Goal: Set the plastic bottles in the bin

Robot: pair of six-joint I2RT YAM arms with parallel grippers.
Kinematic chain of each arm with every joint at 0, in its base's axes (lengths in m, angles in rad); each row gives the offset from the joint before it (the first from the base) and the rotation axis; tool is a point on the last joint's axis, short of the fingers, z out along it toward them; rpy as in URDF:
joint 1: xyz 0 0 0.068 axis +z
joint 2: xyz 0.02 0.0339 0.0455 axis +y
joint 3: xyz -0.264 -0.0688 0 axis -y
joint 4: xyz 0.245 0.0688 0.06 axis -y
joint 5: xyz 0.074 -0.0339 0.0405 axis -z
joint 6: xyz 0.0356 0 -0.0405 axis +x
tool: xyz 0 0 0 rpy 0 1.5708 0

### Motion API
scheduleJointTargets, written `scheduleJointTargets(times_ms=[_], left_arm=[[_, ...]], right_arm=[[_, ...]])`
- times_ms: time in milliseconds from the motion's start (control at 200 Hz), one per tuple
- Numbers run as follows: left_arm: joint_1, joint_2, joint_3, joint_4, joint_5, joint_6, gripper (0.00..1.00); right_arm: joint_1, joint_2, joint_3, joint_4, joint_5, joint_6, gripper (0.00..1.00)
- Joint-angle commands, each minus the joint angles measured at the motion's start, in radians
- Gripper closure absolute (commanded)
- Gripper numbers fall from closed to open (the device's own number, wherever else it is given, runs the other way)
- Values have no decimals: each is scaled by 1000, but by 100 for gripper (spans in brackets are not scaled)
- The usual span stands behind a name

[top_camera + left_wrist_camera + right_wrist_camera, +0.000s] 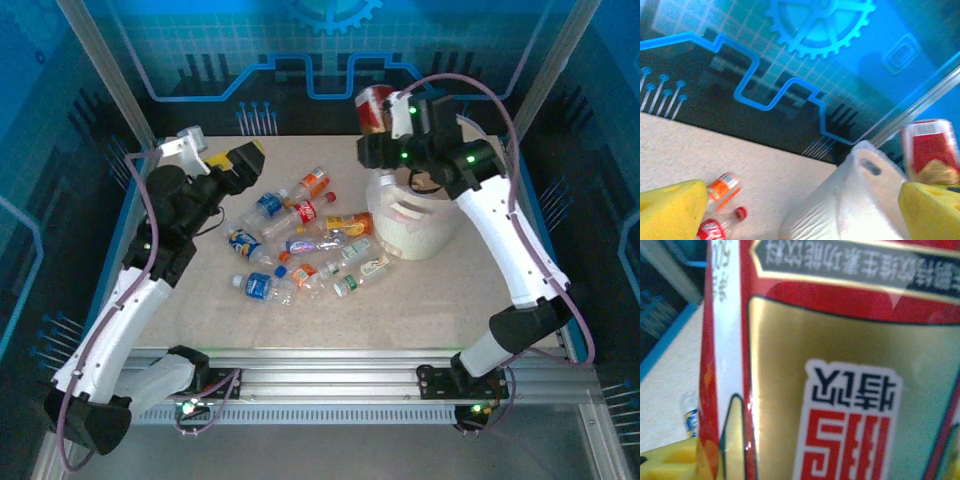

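Observation:
The robot's right gripper will next move across the bin's rim and down into the bin's opening (427,181) and let go of the red-and-gold-labelled bottle (375,105), because the bottle still hangs outside the bin's rim.
Several plastic bottles (300,245) with blue, red, orange and green labels lie scattered mid-table. To their right stands the whitish bin (410,228), with a slot handle (871,166) near its rim. My right gripper (384,125) hovers above the bin's far-left rim, shut on a red-and-gold-labelled bottle (375,105). That label (840,365) sits close against the right wrist camera, beside one yellow finger (670,462). My left gripper (243,160) is open and empty above the table's far left. Its yellow fingers (670,210) frame the bin (850,200) and an orange-labelled bottle (722,186).
A blue patterned back wall (320,60) and metal frame posts (105,70) enclose the table. A red-capped bottle (715,227) lies below the left gripper. Bare tabletop (430,300) stretches along the near side and the near right.

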Motion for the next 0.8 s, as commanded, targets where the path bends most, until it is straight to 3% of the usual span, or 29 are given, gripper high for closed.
scheduleJointTargets(times_ms=[0,380,790], left_arm=[[2,-10,-21,-48,-55,39,1],[25,-6,-86,-49,-64,12,1],[53,-7,-116,-71,-66,0,1]], right_arm=[[-67,-14,34,-76,120,-21,56],[-151,63,39,-111,323,-66,55],[-156,207,16,-129,392,-81,54]])
